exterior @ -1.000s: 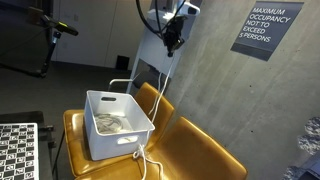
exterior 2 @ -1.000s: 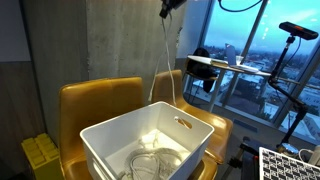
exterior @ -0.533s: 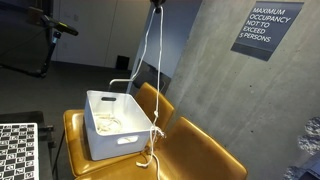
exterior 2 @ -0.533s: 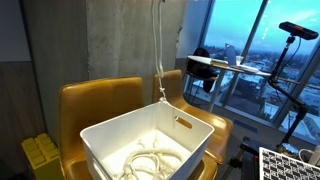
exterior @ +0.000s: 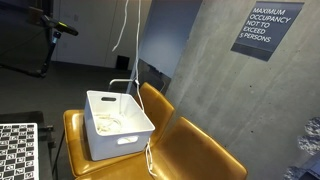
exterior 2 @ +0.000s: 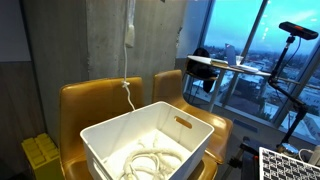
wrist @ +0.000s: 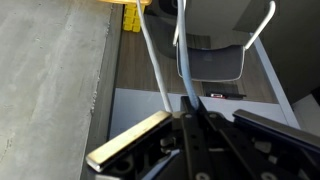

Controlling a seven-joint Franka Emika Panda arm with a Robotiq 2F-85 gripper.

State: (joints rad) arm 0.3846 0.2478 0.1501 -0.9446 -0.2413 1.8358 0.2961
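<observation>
My gripper lowers over the open white plastic bin (exterior: 120, 128) below it next and releases the white cable there, since more cable already lies coiled inside.
My gripper (wrist: 188, 112) shows only in the wrist view; in both exterior views it is above the top edge. Its jaws are closed on a white cable (wrist: 150, 52), with two strands running away from the fingertips. In both exterior views the cable (exterior: 124, 30) hangs down from the top edge, above a white plastic bin (exterior: 120, 128). In an exterior view the cable (exterior 2: 130, 35) has a thicker piece and its lower end dangles just behind the bin (exterior 2: 160, 125). More cable lies coiled in the bin (exterior 2: 146, 165).
The bin sits on a yellow leather chair (exterior: 190, 150) with a second one beside it (exterior 2: 85, 100). A concrete wall (exterior: 215, 80) with an occupancy sign (exterior: 265, 30) is behind. A camera stand (exterior 2: 295, 32) and windows are at one side. A checkerboard (exterior: 15, 150) is nearby.
My gripper has risen out of the top of both exterior views, drawing the cable up with it. The hanging cable has shifted sideways, and the coiled cable still lies in the bin as before.
</observation>
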